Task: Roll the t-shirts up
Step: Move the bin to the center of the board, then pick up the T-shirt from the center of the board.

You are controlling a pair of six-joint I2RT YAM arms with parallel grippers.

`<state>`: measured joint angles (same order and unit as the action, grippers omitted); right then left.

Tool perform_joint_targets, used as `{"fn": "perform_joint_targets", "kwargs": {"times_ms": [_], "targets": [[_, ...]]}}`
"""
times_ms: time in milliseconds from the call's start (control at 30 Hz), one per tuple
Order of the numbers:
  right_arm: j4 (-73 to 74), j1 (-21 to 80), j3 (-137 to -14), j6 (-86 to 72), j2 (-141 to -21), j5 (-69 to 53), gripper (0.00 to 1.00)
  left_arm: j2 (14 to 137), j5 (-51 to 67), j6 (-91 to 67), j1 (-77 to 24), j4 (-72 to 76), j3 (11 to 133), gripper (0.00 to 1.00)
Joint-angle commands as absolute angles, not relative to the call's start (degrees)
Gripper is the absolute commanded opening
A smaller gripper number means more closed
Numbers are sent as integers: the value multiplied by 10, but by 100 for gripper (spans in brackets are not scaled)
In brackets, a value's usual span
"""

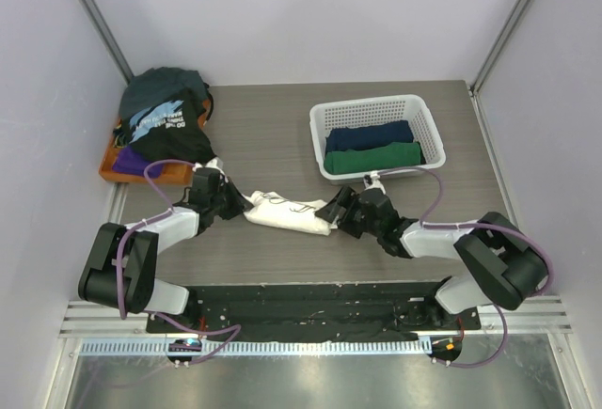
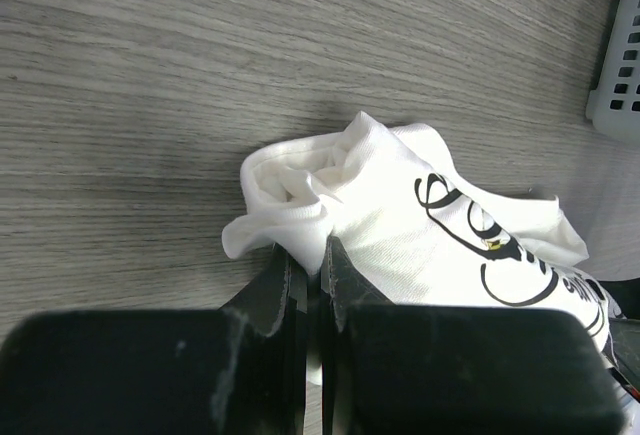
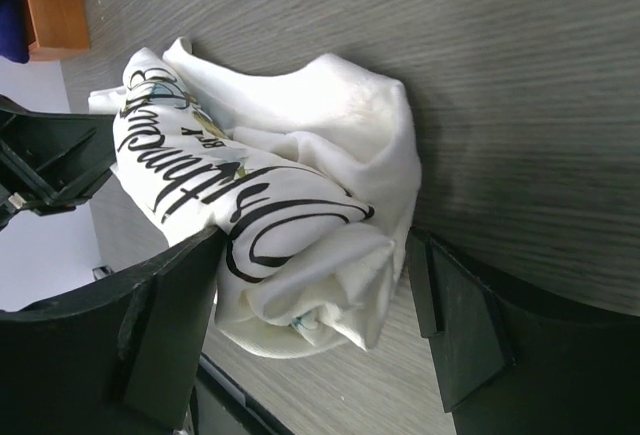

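Note:
I will next lift the white roll's left end with my left gripper, carry it outward over the basket and lower it to release atop the navy roll (image 1: 350,139), as other rolls lie there.
A white t-shirt (image 1: 282,212) with black script lettering lies rolled into a loose bundle on the table between my two grippers. My left gripper (image 1: 243,204) is shut on a fold of cloth at the roll's left end; in the left wrist view the gripper (image 2: 313,260) pinches the white t-shirt (image 2: 400,215). My right gripper (image 1: 331,213) is open at the roll's right end. In the right wrist view the gripper (image 3: 315,245) straddles the t-shirt's end (image 3: 280,185), one finger touching it and the other a little apart. More t-shirts are piled at the back left: dark teal (image 1: 167,82), black with pale-blue lettering (image 1: 169,127), purple (image 1: 132,160).
A white lattice basket (image 1: 372,106) at the back right holds a navy roll (image 1: 369,136) and a green roll (image 1: 373,158); its corner shows in the left wrist view (image 2: 620,65). The shirt pile rests on an orange board (image 1: 118,176). Grey walls enclose the table.

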<state>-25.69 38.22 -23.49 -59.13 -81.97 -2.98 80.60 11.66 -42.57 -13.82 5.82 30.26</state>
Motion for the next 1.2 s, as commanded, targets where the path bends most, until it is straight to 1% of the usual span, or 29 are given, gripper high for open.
{"fn": "perform_joint_targets", "kwargs": {"times_ms": [0,33,67,133,233,333,467,600,733,867,900,1167], "targets": [[-188,420,-274,-581,-860,49,83,801,112,-408,-146,26,300,0],[-170,435,-284,-576,-863,86,83,801,112,-409,-146,26,300,0],[-120,441,-307,-575,-870,110,81,801,111,-409,-146,26,300,0],[-90,452,-326,-573,-877,146,80,801,110,-409,-148,25,300,0],[-94,454,-321,-585,-882,151,71,801,108,-409,-149,25,300,0],[-113,457,-319,-586,-896,145,59,802,105,-409,-151,25,301,0],[-148,458,-333,-565,-934,109,1,803,99,-413,-160,25,300,0],[-123,459,-353,-544,-930,116,1,791,79,-424,-178,26,287,0],[-71,458,-384,-508,-884,138,1,752,43,-433,-201,22,280,0],[-35,458,-413,-464,-822,129,1,710,5,-438,-223,-32,302,0],[-33,459,-419,-454,-812,125,1,691,-22,-439,-233,-55,308,0],[72,447,-505,-399,-754,91,1,594,-52,-453,-265,-132,352,0]]}}
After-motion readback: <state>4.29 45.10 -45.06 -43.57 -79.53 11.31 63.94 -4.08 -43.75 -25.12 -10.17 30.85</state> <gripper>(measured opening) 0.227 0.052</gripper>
